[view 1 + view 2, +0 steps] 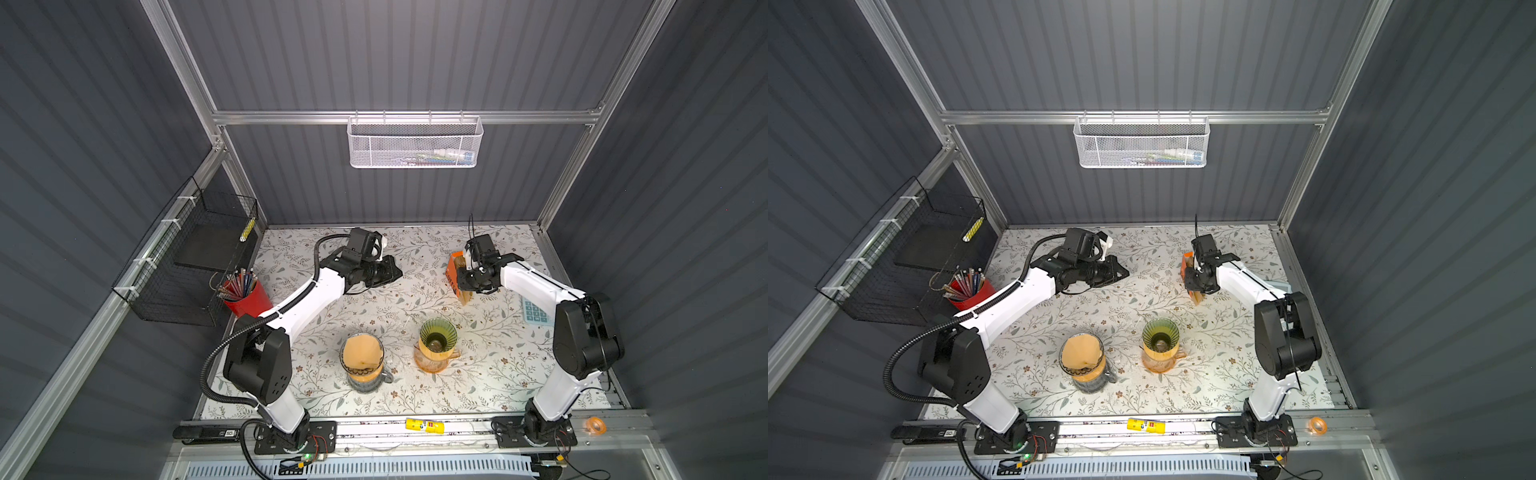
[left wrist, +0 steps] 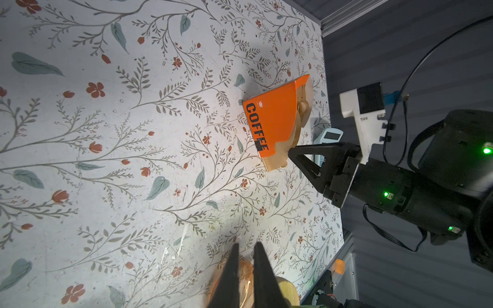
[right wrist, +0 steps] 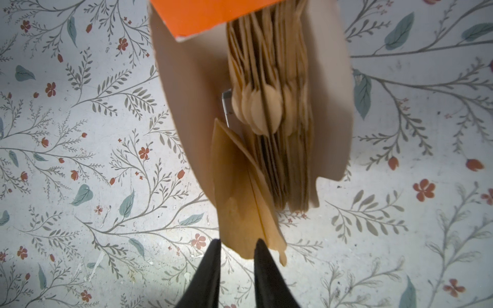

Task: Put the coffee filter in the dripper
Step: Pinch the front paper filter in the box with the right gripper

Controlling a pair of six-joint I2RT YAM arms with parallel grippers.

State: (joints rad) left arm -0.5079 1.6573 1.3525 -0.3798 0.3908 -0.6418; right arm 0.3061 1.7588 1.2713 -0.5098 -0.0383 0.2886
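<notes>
One coffee filter sticks out clear of the packed others, so my right gripper eases toward the orange box next, onto the filter's protruding edge, and closes.
An orange "COFFEE" box stands at the back right, packed with brown filters. One coffee filter sticks out of it toward my right gripper. Its jaws stand slightly apart, with the filter's edge right at the fingertips. An empty green dripper sits on an orange carafe in front. To its left a second dripper holds a brown filter. My left gripper hovers slightly open and empty at mid-table.
A red cup of pencils and a black wire basket are at the left. A pale blue calculator lies under the right arm. A yellow glue stick and an orange tape roll rest on the front rail.
</notes>
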